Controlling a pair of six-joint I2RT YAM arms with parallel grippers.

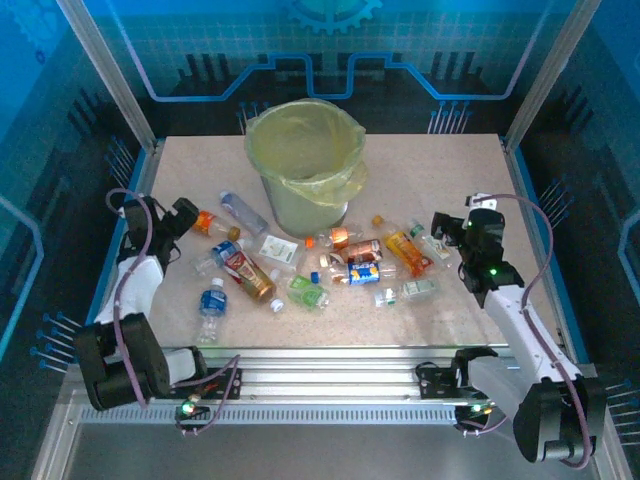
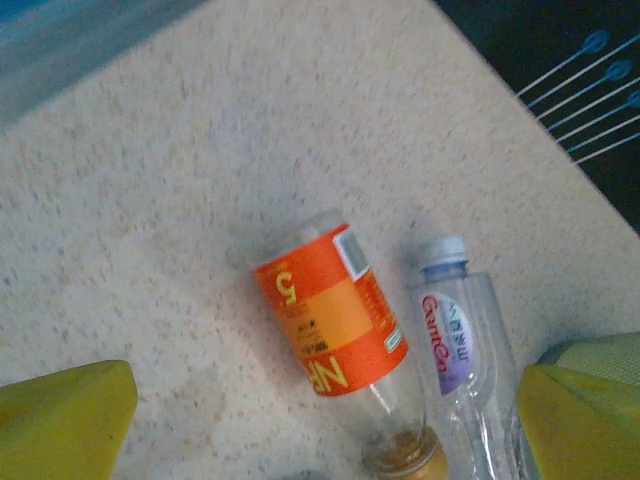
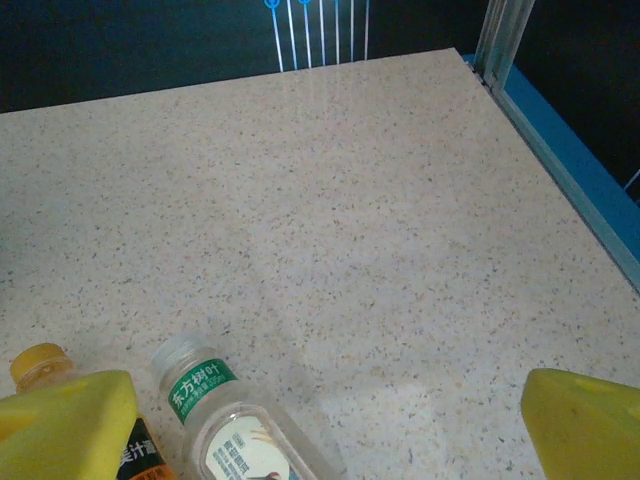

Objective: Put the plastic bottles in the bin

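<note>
The bottle lies slanted below and ahead of my left gripper's open fingers, so I will lower and turn my left gripper down onto the orange label by the clear base next.
The bin (image 1: 305, 165), grey with a yellow-green bag, stands at the back middle of the table. Several plastic bottles lie scattered in front of it. My left gripper (image 1: 183, 216) is open just left of an orange-labelled bottle (image 1: 208, 223). In the left wrist view that bottle (image 2: 330, 320) lies between my yellow fingers (image 2: 60, 420), beside a clear bottle with a purple label (image 2: 462, 340). My right gripper (image 1: 446, 228) is open beside a green-labelled clear bottle (image 3: 225, 420) and an orange-capped bottle (image 3: 40, 365). Nothing is held.
A cluster of bottles (image 1: 350, 265) fills the middle of the table, with a blue-labelled one (image 1: 211, 303) near the front left. A blue rail (image 3: 570, 160) edges the table on the right, and a metal frame post (image 1: 105, 70) rises at the back left.
</note>
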